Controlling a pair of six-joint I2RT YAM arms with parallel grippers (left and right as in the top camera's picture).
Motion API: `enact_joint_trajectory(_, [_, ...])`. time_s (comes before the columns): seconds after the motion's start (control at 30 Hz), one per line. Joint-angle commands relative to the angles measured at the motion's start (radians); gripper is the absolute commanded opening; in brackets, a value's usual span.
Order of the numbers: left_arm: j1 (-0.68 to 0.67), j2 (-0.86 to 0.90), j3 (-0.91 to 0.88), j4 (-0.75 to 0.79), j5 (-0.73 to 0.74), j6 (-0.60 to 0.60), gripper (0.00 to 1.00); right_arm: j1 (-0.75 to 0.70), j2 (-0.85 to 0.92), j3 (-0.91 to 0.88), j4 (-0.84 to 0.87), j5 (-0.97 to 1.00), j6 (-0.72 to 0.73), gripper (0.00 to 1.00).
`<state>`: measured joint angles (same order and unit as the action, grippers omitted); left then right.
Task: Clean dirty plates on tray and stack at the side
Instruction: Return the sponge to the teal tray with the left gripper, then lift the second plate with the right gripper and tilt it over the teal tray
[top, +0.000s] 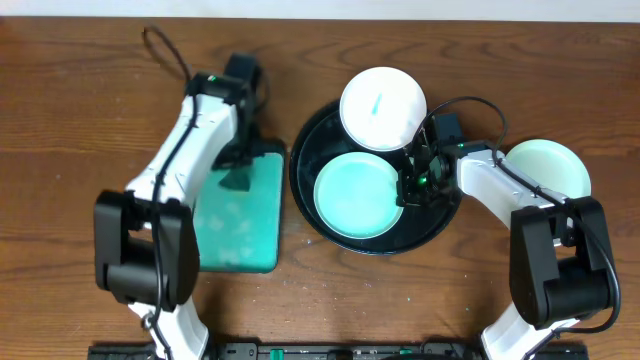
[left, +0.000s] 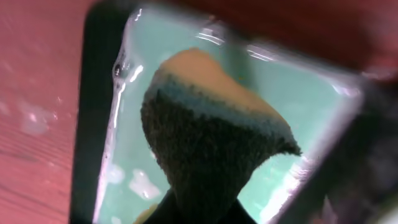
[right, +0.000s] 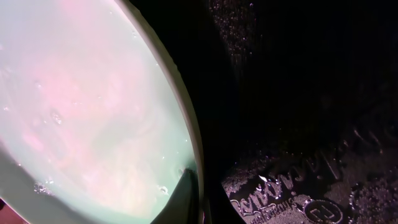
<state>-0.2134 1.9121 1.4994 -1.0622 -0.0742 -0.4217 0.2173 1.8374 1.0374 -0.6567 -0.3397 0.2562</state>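
Note:
The right gripper rises next, drains the wet plate, then releases it onto the pale green plate, which lies to the gripper's right in the overhead view.
The black round tray holds two plates. A white plate with a teal streak rests on its far rim. A teal-tinted wet plate lies in its middle. A third, pale green plate sits on the table at the right. My right gripper grips the right rim of the teal-tinted plate, one finger inside the rim, over the tray floor. My left gripper is shut on a sponge above the teal rectangular tray.
The teal rectangular tray holds liquid and foam, with a dark rim. The left arm's cable loops at the back left. The wooden table lies around both trays.

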Motion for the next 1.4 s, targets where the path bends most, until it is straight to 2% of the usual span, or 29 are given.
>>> enact_joint_trajectory(0.0, [0.053,0.013,-0.089,0.032,0.09,-0.024,0.17,0.0,0.034,-0.019,0.029,0.106,-0.003,0.01])
enact_joint_trajectory(0.17, [0.078,-0.035,-0.079,-0.019,0.093,-0.014,0.17,0.0,0.019,0.011,0.018,0.052,-0.002,0.01])
enact_joint_trajectory(0.2, [0.078,-0.052,-0.077,-0.026,0.093,-0.01,0.23,0.002,0.007,0.028,-0.004,0.05,-0.002,0.01])
enact_joint_trajectory(0.3, [0.078,-0.151,-0.076,-0.036,0.093,-0.002,0.31,0.024,-0.058,0.08,-0.047,0.082,-0.006,0.01])
enact_joint_trajectory(0.33, [0.078,-0.185,-0.076,-0.036,0.093,-0.002,0.38,0.036,-0.086,0.093,-0.047,0.093,-0.013,0.01])
enact_joint_trajectory(0.37, [0.078,-0.253,-0.076,-0.034,0.093,-0.002,0.53,0.068,-0.147,0.117,-0.039,0.125,-0.034,0.01])
enact_joint_trajectory(0.4, [0.078,-0.296,-0.076,-0.033,0.093,-0.002,0.6,0.088,-0.179,0.129,-0.032,0.152,-0.034,0.01])
enact_joint_trajectory(0.43, [0.078,-0.332,-0.076,-0.033,0.093,-0.002,0.63,0.109,-0.204,0.14,-0.022,0.18,-0.035,0.01])
enact_joint_trajectory(0.53, [0.078,-0.452,-0.076,-0.037,0.093,-0.002,0.65,0.185,-0.263,0.163,0.041,0.251,-0.071,0.01])
enact_joint_trajectory(0.67, [0.077,-0.597,-0.076,-0.035,0.093,-0.002,0.66,0.318,-0.287,0.167,0.206,0.323,-0.139,0.01])
enact_joint_trajectory(0.77, [0.077,-0.714,-0.076,-0.033,0.093,-0.002,0.67,0.443,-0.243,0.167,0.367,0.416,-0.206,0.01])
enact_joint_trajectory(0.8, [0.077,-0.742,-0.076,-0.033,0.093,-0.002,0.72,0.476,-0.225,0.167,0.413,0.442,-0.23,0.01])
enact_joint_trajectory(0.93, [0.077,-0.821,-0.076,-0.033,0.093,-0.002,0.75,0.595,-0.155,0.167,0.581,0.576,-0.357,0.01])
enact_joint_trajectory(1.0, [0.077,-0.844,-0.076,-0.033,0.093,-0.002,0.82,0.632,-0.149,0.167,0.615,0.653,-0.391,0.01])
enact_joint_trajectory(1.37, [0.077,-0.857,-0.076,-0.033,0.093,-0.002,0.82,0.755,-0.228,0.167,0.672,0.924,-0.531,0.01])
